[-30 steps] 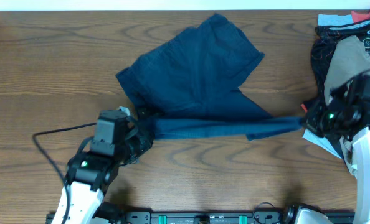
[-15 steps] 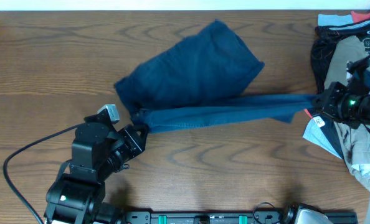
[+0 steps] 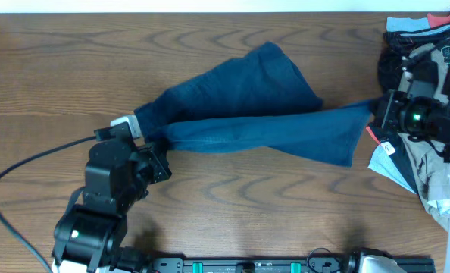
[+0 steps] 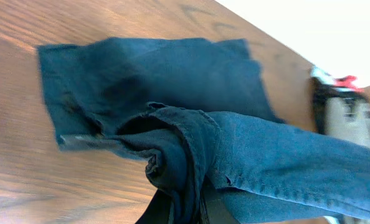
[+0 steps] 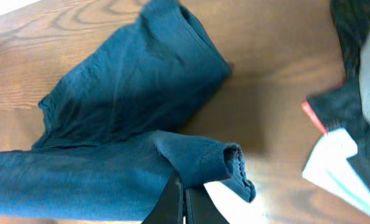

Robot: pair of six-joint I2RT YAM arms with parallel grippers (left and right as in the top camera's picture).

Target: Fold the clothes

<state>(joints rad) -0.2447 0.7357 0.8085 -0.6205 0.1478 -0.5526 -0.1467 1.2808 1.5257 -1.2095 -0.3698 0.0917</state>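
Note:
My left gripper lowers outward next and releases the bunched cloth [image 4: 179, 162] over the shorts' far part's nearest end [image 4: 70, 93]. That end lies flat on the wood, below and outward.
The navy-blue shorts [image 3: 248, 106] are stretched across the middle of the table, held up between both grippers, with the far part still lying on the wood. My left gripper [image 3: 155, 148] is shut on the shorts' left end; in the left wrist view the bunched cloth [image 4: 179, 162] sits between the fingers [image 4: 186, 208]. My right gripper [image 3: 378, 112] is shut on the right end; in the right wrist view a folded hem [image 5: 228, 158] hangs over the closed fingers [image 5: 184, 202]. The lifted edge runs taut from left to right.
A heap of other garments lies at the table's right edge: a beige-khaki one [image 3: 429, 72], a black patterned one [image 3: 395, 61], and a light blue-white piece [image 3: 392, 163]. A black cable [image 3: 28, 163] trails left of the left arm.
Both grippers have carried the held edge of the shorts farther from the front, up over the rest of the garment. The cloth between them has spread wider. Both grips are unchanged.

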